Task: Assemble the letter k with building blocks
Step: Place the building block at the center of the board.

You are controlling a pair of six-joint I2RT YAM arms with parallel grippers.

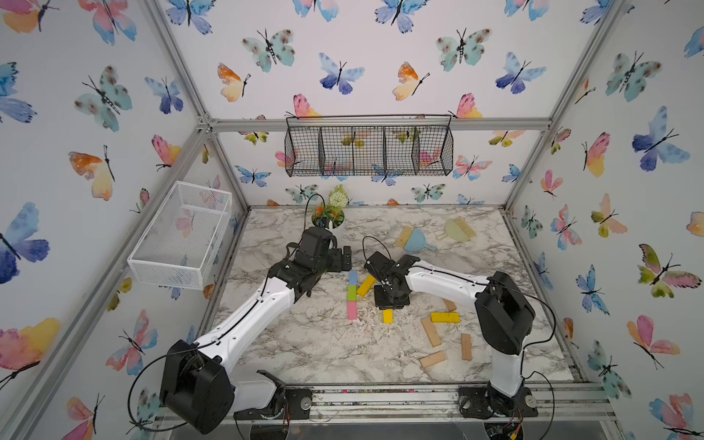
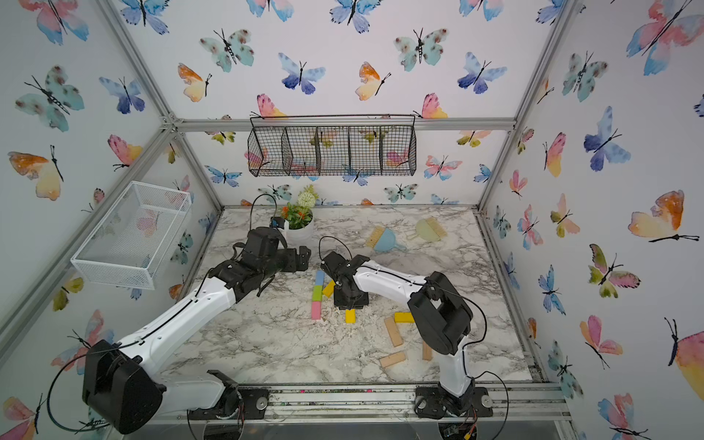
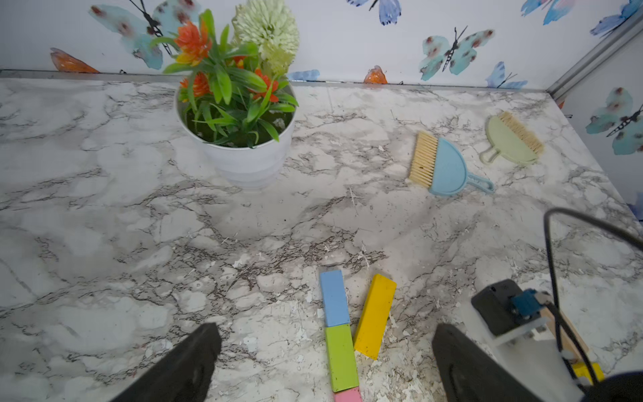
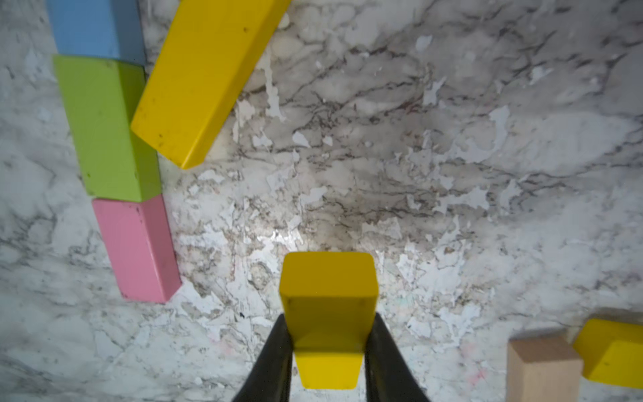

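Note:
Next, my right gripper turns and comes down to release the second yellow block slanted, as the bare tabletop [image 1: 395, 325] beside the pink block lies below the gripper.
Blue [image 1: 353, 277], green [image 1: 352, 292] and pink [image 1: 352, 310] building blocks lie end to end in a straight column mid-table. A yellow block [image 1: 366, 285] leans diagonally with its lower end against the green block [image 4: 104, 128]. My right gripper [image 4: 328, 318] is shut on a second yellow block [image 4: 328, 278] just right of the pink block [image 4: 139, 250]; in a top view that block [image 1: 388, 316] sticks out below the gripper [image 1: 390, 304]. My left gripper [image 3: 325, 329] hangs open over the column's far end, holding nothing. A third yellow block [image 1: 445, 317] and several tan ones [image 1: 431, 331] lie to the right.
A white flower pot [image 1: 330, 219] stands at the back behind the left arm. A blue dustpan with brush [image 1: 415, 240] and a green one [image 1: 457, 230] lie at the back right. A white mesh basket [image 1: 181, 234] hangs on the left wall and a black wire basket [image 1: 368, 146] on the back wall.

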